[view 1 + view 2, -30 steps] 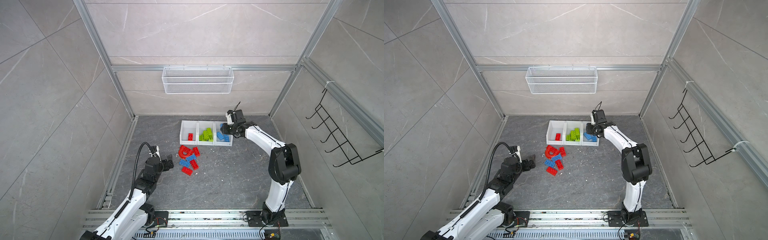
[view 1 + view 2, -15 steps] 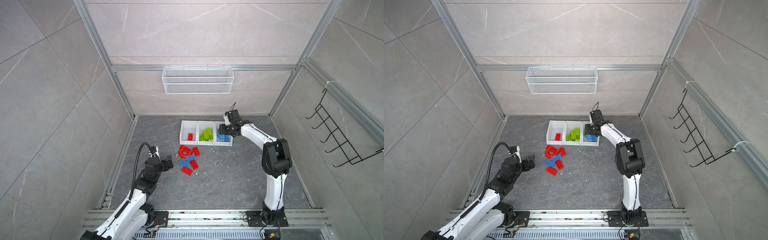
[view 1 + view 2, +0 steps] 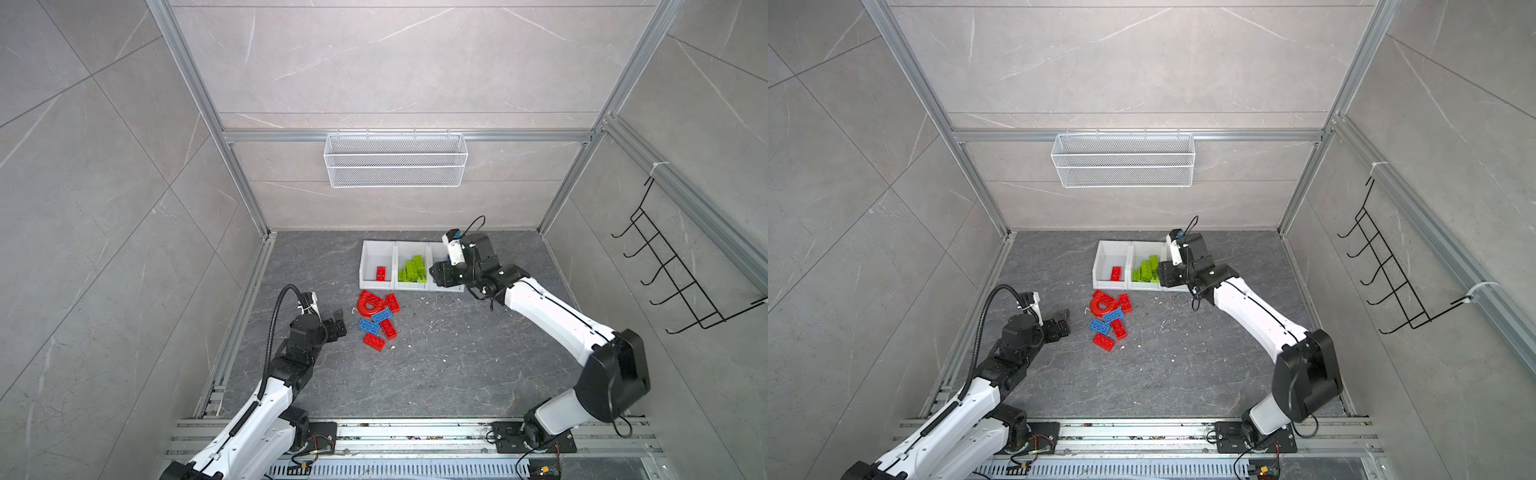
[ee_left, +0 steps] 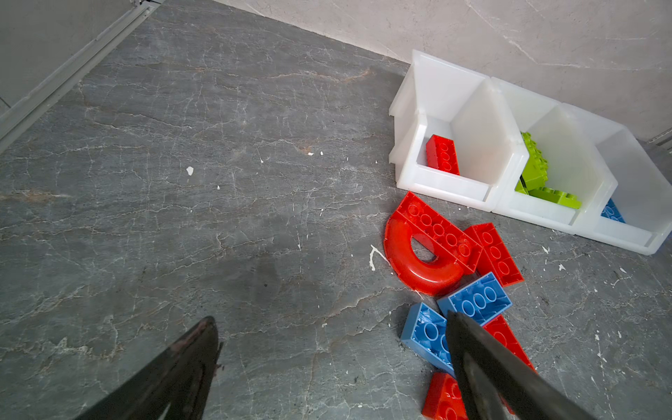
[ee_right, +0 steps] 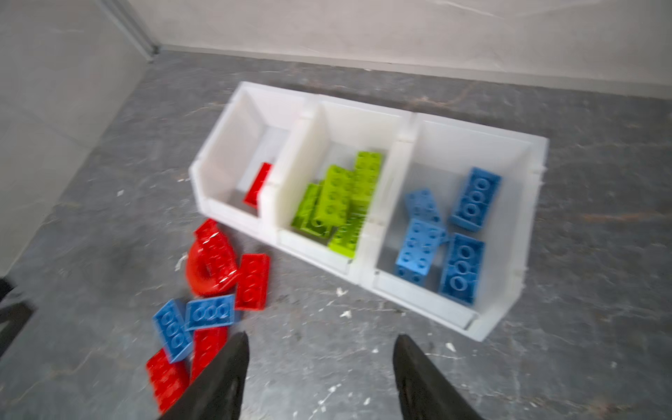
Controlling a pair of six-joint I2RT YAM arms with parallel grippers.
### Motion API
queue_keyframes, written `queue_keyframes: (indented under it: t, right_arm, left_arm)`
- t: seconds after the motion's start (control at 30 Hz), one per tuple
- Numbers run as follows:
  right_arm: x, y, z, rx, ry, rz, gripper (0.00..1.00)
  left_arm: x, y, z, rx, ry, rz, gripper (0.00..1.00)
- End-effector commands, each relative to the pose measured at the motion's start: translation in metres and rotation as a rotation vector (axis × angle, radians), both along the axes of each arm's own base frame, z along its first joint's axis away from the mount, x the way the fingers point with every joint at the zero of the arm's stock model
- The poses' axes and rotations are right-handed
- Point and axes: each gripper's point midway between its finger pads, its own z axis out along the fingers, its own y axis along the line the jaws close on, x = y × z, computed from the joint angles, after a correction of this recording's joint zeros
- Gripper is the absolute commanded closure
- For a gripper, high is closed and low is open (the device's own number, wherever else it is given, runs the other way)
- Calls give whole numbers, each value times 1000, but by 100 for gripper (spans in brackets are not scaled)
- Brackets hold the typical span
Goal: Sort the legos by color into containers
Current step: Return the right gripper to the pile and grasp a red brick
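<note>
I need to swing my right gripper back from the containers next and bring it down onto the upturned red brick's near end (image 3: 389, 332) (image 5: 203, 362), because that end is clear of the blue bricks.
Three joined white containers (image 3: 365, 257) stand in a row at the back. One red lego (image 3: 380, 273) lies in the left one and several lime green legos (image 3: 412, 268) in the middle one. In the right wrist view, several blue legos (image 5: 462, 232) fill the right container (image 5: 523, 203). A loose pile lies on the floor in front: a red arch (image 3: 369, 305), red bricks (image 3: 374, 341) and two blue bricks (image 3: 375, 321). My left gripper (image 3: 338, 326) (image 4: 331, 318) is open and empty just left of the pile. My right gripper (image 3: 436, 274) (image 5: 320, 337) hangs open and empty over the right container's front.
A white wire mesh basket (image 3: 395, 160) hangs on the back wall, and a black hook rack (image 3: 673, 282) on the right wall. Aluminium rails (image 3: 245, 299) edge the grey stone floor. Small white chips (image 4: 374, 254) are scattered around the pile.
My right gripper's jaws have opened, and it has drawn a little forward and left from over the right container while its elbow swung out. The left arm has not moved.
</note>
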Motion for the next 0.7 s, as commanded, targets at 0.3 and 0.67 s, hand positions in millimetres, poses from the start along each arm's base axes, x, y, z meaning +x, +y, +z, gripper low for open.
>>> queue_keyframes:
  t: [0.3,0.67]
  right_arm:
    - [-71,77,-55,-181,51,217,35]
    - [-86,131,-124,-284,140,306,35]
  left_arm:
    - [3,3,9,-1,-43,19,0]
    - [5,2,8,-1,-37,16,0]
